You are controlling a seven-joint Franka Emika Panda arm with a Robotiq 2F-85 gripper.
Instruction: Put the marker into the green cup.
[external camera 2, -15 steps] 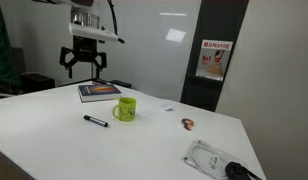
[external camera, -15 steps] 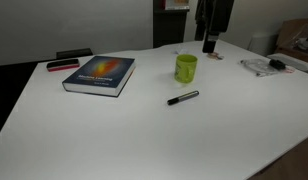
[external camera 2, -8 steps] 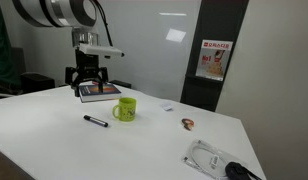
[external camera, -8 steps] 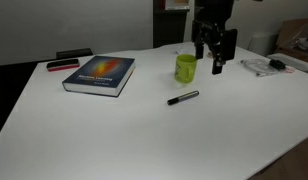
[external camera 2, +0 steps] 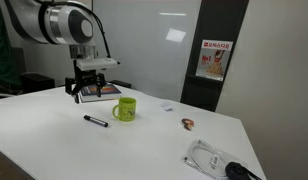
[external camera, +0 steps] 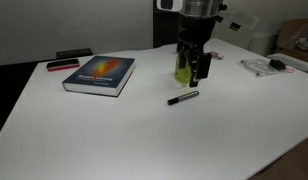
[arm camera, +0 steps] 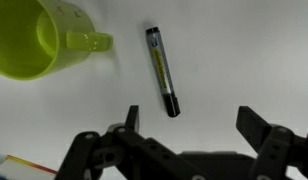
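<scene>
The black marker lies flat below my gripper, past its open fingers. I will next move the gripper down and slightly to my right, with its fingers on both sides of the marker's middle [external camera: 183,98] [arm camera: 162,71].
The marker [external camera: 183,98] is a slim black pen with a lighter band, lying flat on the white table [external camera: 144,135] just in front of the green cup [external camera: 182,68]. In an exterior view the marker [external camera 2: 95,121] lies beside the green cup [external camera 2: 125,109]. My gripper [external camera: 195,72] hangs open and empty above the table, close by the cup, and partly hides it; it also shows in an exterior view [external camera 2: 86,90]. In the wrist view the marker [arm camera: 162,72] lies beyond my open jaws [arm camera: 192,125], apart from them, and the cup [arm camera: 29,40] is at the top left, its handle towards the marker.
A book [external camera: 99,73] lies on the table with a red-and-black flat pen-like object [external camera: 62,65] behind it. A clear bag with cables [external camera: 264,65] lies near the far edge, also seen in an exterior view [external camera 2: 214,160]. A small object [external camera 2: 187,123] lies past the cup.
My arm has swung in and come down from high above the table to low over the cup and marker. The jaws stayed open. The marker and cup have not moved.
</scene>
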